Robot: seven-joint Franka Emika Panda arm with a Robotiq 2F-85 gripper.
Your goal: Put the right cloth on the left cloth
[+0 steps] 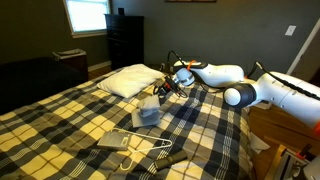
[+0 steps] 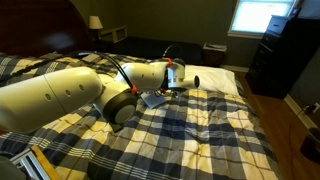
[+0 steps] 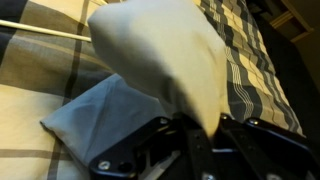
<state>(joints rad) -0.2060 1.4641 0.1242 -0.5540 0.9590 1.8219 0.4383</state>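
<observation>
Next, my gripper moves down onto the grey-blue cloth [image 1: 146, 119] [image 3: 95, 118], which lies flat below it. It releases the cream-white cloth there, since that cloth still hangs above the bed.
My gripper [image 3: 196, 128] is shut on a cream-white cloth [image 3: 165, 55] and holds it up above the bed. The cloth hangs from the jaws and fills the middle of the wrist view. A grey-blue cloth [image 3: 95, 118] lies flat on the plaid blanket just under and beside the hanging cloth. In an exterior view the gripper [image 1: 162, 90] is over the middle of the bed, the held cloth [image 1: 148, 113] dangles below it, and the grey cloth [image 1: 118, 139] lies nearer the head. The gripper [image 2: 171, 80] and held cloth [image 2: 155, 98] also show in an exterior view.
A white clothes hanger [image 1: 142, 151] lies by the grey cloth; its rod shows in the wrist view [image 3: 40, 31]. A white pillow [image 1: 130, 80] lies at the foot of the bed. A dark dresser [image 1: 124, 38] stands by the window. The bed edge [image 1: 245, 150] is close to the arm's base.
</observation>
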